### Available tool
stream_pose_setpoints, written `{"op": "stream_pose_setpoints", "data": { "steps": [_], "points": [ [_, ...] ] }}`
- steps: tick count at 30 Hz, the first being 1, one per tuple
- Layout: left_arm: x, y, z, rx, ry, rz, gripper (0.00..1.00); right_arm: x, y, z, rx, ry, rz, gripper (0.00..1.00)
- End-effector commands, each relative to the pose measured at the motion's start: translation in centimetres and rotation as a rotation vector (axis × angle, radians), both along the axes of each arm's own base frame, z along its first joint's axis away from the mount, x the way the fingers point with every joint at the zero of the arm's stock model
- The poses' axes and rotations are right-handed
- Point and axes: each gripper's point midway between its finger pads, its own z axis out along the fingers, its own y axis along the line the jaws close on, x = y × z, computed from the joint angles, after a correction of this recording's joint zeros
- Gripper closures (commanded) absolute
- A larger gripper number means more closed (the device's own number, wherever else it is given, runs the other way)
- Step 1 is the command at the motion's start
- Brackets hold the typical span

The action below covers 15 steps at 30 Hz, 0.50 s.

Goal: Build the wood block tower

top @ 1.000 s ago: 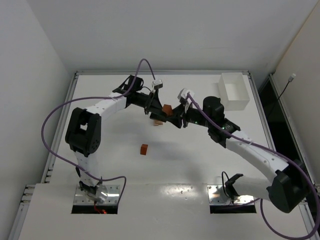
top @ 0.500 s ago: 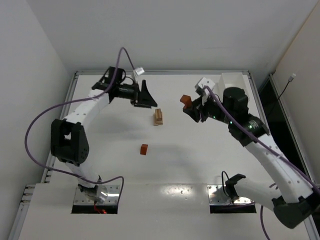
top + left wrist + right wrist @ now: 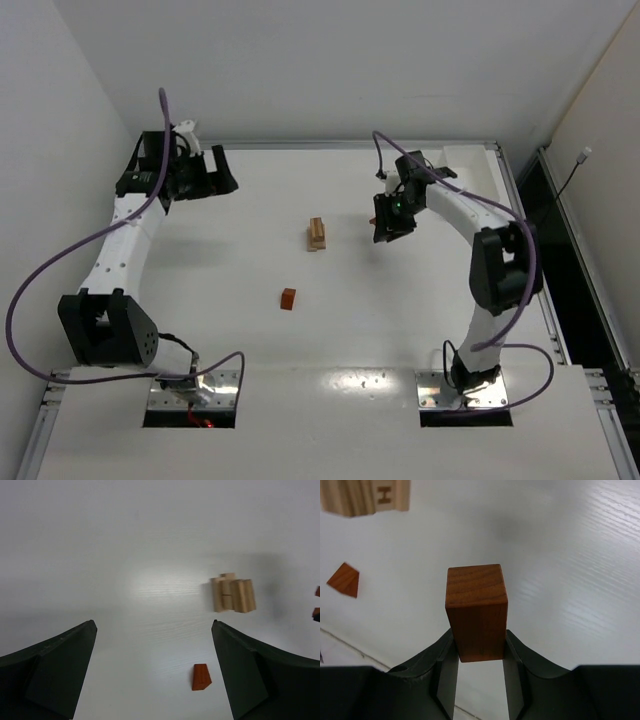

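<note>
I will move my right gripper down to the bare table beside the tan stack next and put the reddish-brown block there, because that spot is clear of blocks.
A small stack of pale tan blocks [image 3: 316,234] stands mid-table; it also shows in the left wrist view [image 3: 232,595] and at the top left of the right wrist view [image 3: 365,495]. A loose reddish-brown wedge block [image 3: 288,298] lies nearer the arms [image 3: 201,677], [image 3: 344,580]. My right gripper [image 3: 390,222] hovers to the right of the stack, shut on a reddish-brown rectangular block [image 3: 476,607] that sticks out past its fingertips. My left gripper [image 3: 215,175] is far off at the back left, open wide and holding nothing [image 3: 153,630].
A white tray [image 3: 475,165] sits at the back right corner, partly behind the right arm. White walls close off the left, back and right table edges. Purple cables loop over both arms.
The left gripper opened and its arm swung away from the stack to the back left corner. The right arm pulled back to the right, still holding the reddish-brown block.
</note>
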Motion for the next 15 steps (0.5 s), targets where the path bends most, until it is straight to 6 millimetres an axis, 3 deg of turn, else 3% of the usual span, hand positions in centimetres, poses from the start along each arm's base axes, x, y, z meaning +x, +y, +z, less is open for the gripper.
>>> {"op": "stream_pose_setpoints", "data": {
  "steps": [1,9,13,15],
  "points": [
    [-1.2,4.4,-1.9,-0.012,0.060,0.168,0.01,3.2,-0.1,0.0,-0.055,0.001,-0.130,1.00],
    [-1.2,6.1,-1.9,-0.039,0.065,0.211,0.01,3.2,0.2,-6.8,-0.165,0.151,-0.172,1.00],
    [-0.4,6.2,-2.1,-0.058,0.071,0.211,0.01,3.4,-0.7,-8.2,-0.217,0.152,-0.167,1.00],
    [-0.3,5.9,-2.4,-0.072,0.081,0.193,0.01,3.6,-0.8,-8.6,-0.229,0.146,-0.162,0.93]
  ]
}}
